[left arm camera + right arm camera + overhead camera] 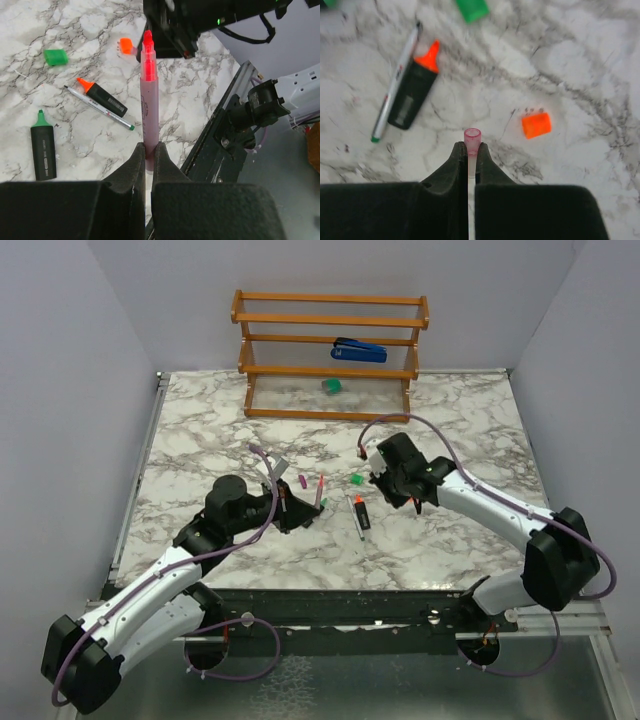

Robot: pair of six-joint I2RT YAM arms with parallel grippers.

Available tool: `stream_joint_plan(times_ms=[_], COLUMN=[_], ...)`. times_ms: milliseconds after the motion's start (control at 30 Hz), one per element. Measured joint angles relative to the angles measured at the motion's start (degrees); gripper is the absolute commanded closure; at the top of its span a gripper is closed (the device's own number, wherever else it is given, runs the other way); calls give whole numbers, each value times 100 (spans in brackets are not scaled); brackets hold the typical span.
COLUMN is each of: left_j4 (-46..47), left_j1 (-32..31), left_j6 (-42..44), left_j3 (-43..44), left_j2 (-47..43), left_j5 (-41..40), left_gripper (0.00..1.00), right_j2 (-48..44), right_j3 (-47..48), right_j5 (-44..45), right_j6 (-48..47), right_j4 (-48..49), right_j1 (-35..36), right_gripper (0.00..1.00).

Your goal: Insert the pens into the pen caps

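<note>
My right gripper will next move down to the marble between the orange-tipped marker and orange cap and let go of the pale pink cap, because that spot is clear.
My left gripper [149, 147] is shut on the thin pink pen [149, 95], whose red tip points away towards the right arm; they also show in the top view [290, 510], pen [319, 488]. My right gripper [472, 147] is shut on the pale pink cap [472, 137], open end outward, just above the table [385, 480]. The orange cap [536, 125] lies to its right and the green cap [472, 9] beyond it. The orange-tipped marker [414, 89] and thin grey pen [395, 85] lie side by side. The green-tipped marker [44, 147] lies near my left gripper. The magenta cap [303, 481] lies on the marble.
A wooden rack [330, 308] stands at the back with a blue stapler [358, 350] on a shelf and a green block [332, 386] below. Grey walls close in both sides. The table's metal front rail [220, 130] is well clear of my left gripper.
</note>
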Motion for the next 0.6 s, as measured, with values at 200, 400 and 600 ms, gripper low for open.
stream_joint_plan(times_ms=[200,400,600], left_j4=[-295,-420,-573], left_j1=[0,0,0], left_j6=[295,431,568], left_j3=[321,385,387], left_j2=[223,216,223], left_j5=[26,44,57], left_gripper=[100,100,100], right_j2=[525,1202,1316], right_j3=[-463,-509,-693], right_j5=[-190,-133,-131], right_j6=[-1185,-1805,-2100], right_j4=[-345,-170,214], right_j1=[0,0,0], right_gripper=[97,86,76])
